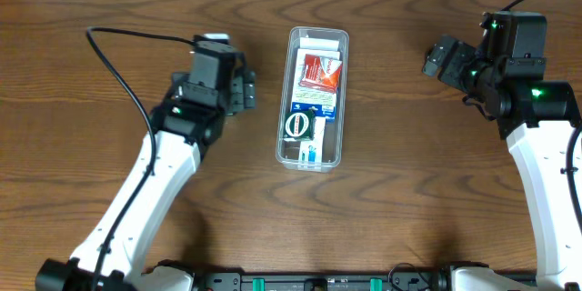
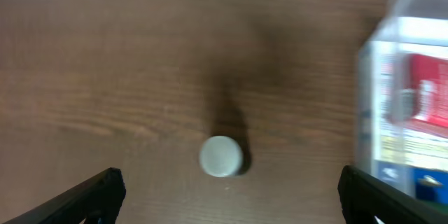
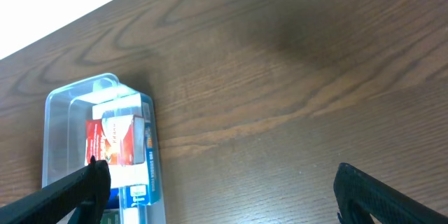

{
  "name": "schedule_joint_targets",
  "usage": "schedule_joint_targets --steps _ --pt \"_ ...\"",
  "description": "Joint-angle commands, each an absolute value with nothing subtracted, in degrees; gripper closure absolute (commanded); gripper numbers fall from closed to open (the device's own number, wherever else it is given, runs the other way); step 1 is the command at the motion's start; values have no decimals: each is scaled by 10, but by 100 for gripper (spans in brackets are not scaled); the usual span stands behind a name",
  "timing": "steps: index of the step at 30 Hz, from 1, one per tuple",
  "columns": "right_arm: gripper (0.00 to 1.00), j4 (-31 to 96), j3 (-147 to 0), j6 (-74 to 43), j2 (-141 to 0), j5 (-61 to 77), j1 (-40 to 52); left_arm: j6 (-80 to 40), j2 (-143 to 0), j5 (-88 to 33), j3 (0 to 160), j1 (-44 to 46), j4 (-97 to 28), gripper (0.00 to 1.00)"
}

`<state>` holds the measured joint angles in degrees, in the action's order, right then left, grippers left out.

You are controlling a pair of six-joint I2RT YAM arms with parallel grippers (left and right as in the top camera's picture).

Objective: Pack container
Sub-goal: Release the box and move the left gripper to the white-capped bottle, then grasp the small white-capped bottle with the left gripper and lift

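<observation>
The small object's white round top (image 2: 221, 156) is below my left gripper, between its open fingers, so I will lower the gripper next and close its fingers around that top.
The container (image 1: 284, 100) is a long clear tub standing in the middle of the table. It holds a red box (image 1: 320, 71), a green and black box (image 1: 300, 125) and a blue and white box (image 1: 312, 150). My left gripper (image 1: 244, 89) is open and empty just left of the tub. In the left wrist view its fingers (image 2: 231, 199) straddle bare wood below a small white round object (image 2: 222, 156), with the tub wall (image 2: 371, 63) at the right. My right gripper (image 1: 436, 57) is open and empty, well right of the tub. The right wrist view shows its fingers (image 3: 224, 196) and the tub (image 3: 56, 112) at the left.
The wooden table's far edge (image 3: 84, 17) runs close behind the tub's far end. A black cable (image 1: 118, 64) loops over the table left of the left arm.
</observation>
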<state>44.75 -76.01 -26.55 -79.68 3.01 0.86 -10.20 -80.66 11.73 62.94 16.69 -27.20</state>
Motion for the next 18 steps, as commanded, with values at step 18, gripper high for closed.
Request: schedule_joint_targets --steps 18 --pt "1 448 -763 -265 -798 29 8 -108 -938 40 632 112 -253 24"
